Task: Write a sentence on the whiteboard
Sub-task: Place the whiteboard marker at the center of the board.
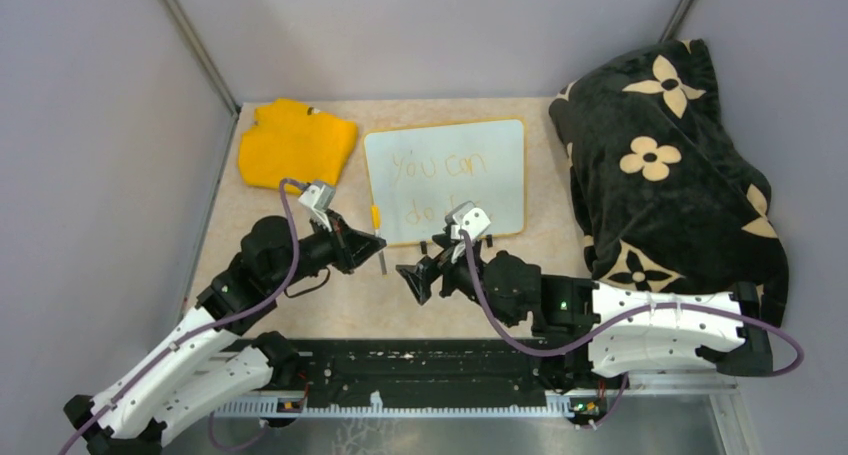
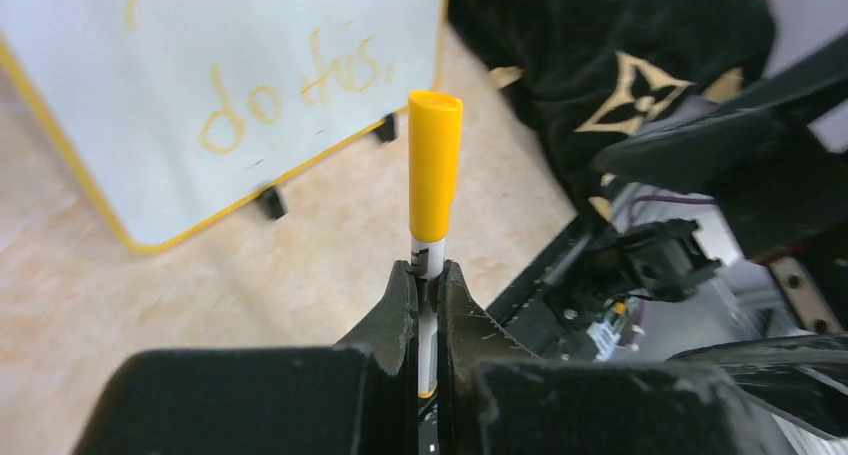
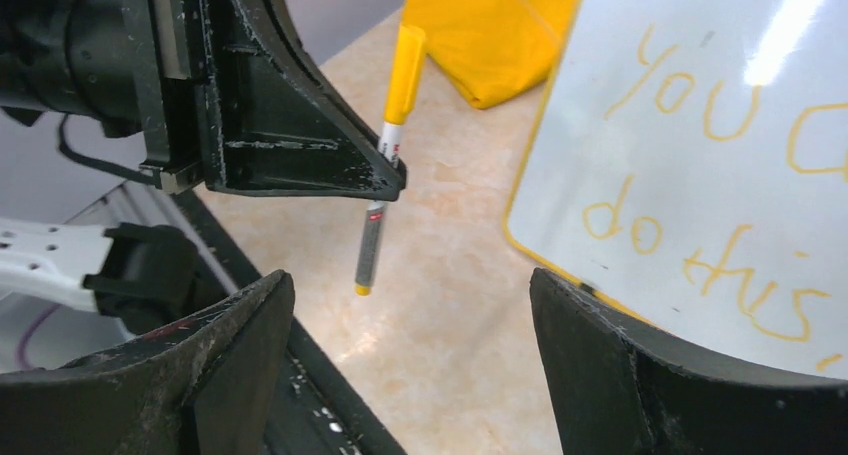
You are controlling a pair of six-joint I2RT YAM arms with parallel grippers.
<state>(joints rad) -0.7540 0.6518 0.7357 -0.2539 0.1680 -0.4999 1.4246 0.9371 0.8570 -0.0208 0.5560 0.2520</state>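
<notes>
The marker [image 1: 377,225] is capped, so my left gripper will next move down and to the left in the top view to the bare tabletop beside the whiteboard and let go of it.
The whiteboard [image 1: 445,180] lies flat at the back centre, and the sentence [image 1: 440,185] on it reads "you can do this" in thin yellow-orange letters. My left gripper [image 1: 378,245] is shut on a marker [image 1: 377,225] with its yellow cap on, held level with the cap toward the back, just left of the board's near corner. In the left wrist view the marker [image 2: 434,165] rises from the closed left gripper [image 2: 428,280]. My right gripper [image 1: 415,275] is open and holds nothing, just right of the marker. From the right wrist the marker [image 3: 385,175] hangs beyond the open right gripper [image 3: 410,315], beside the whiteboard [image 3: 720,125].
A yellow cloth [image 1: 295,143] lies at the back left, next to the board. A black blanket with cream flowers [image 1: 665,165] is heaped along the right side. Grey walls close the table at the left, back and right. The arms' black base rail [image 1: 430,375] runs along the near edge.
</notes>
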